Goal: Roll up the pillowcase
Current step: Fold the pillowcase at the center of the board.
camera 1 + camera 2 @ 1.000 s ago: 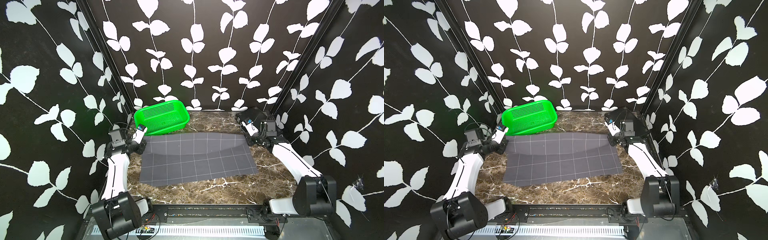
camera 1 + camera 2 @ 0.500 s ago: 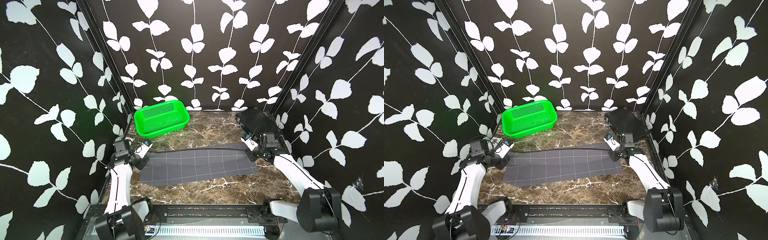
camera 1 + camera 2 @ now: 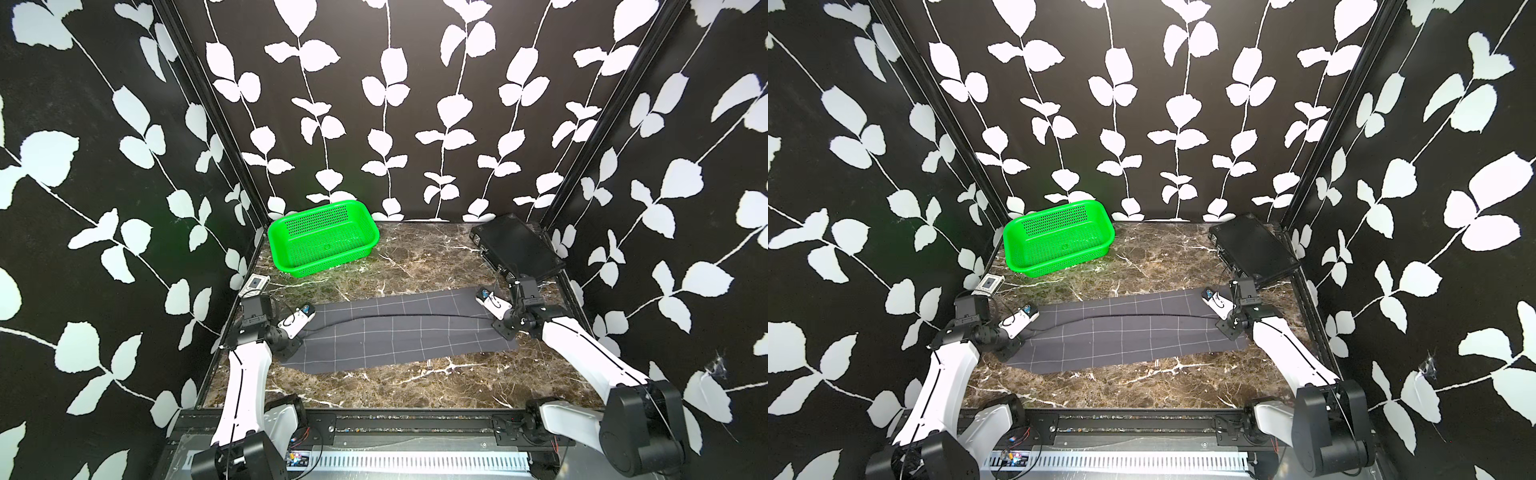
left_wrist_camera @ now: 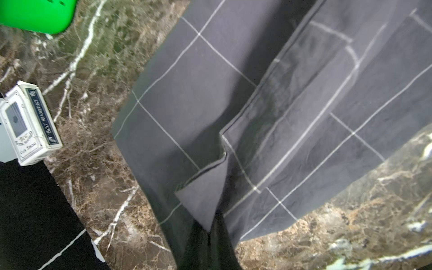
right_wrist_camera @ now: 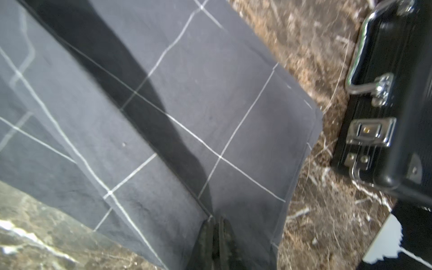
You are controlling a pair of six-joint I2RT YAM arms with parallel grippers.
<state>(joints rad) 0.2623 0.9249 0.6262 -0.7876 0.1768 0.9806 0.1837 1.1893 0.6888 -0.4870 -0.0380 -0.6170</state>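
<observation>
I will pull my left gripper back over the pillowcase's near corner (image 3: 296, 366) (image 4: 247, 234) and let go of the held corner there, since it is still short of the pillowcase's front edge.
The pillowcase (image 3: 407, 336) (image 3: 1129, 332), dark grey cloth with thin white grid lines, lies across the marble table as a long band, its far part folded over toward the front. My left gripper (image 3: 306, 312) (image 3: 1027, 311) is at its left end. In the left wrist view the left gripper (image 4: 210, 233) is shut on a corner of the pillowcase (image 4: 187, 93). My right gripper (image 3: 483, 297) (image 3: 1208, 296) is at the right end. The right wrist view shows the right gripper (image 5: 216, 221) pinched, with the fold edge of the pillowcase (image 5: 210, 93) running into its tips.
A green basket (image 3: 316, 208) (image 3: 1054, 206) stands at the back left. A black rigid case (image 3: 517, 245) (image 3: 1252, 245) (image 5: 397, 117) lies at the back right, close behind the right gripper. A small card box (image 3: 255, 284) (image 4: 30, 124) sits by the left wall.
Both grippers have come toward the front from near the basket and case, pulling the pillowcase's far edge over itself. The cloth has gone from a wide sheet to a narrower band.
</observation>
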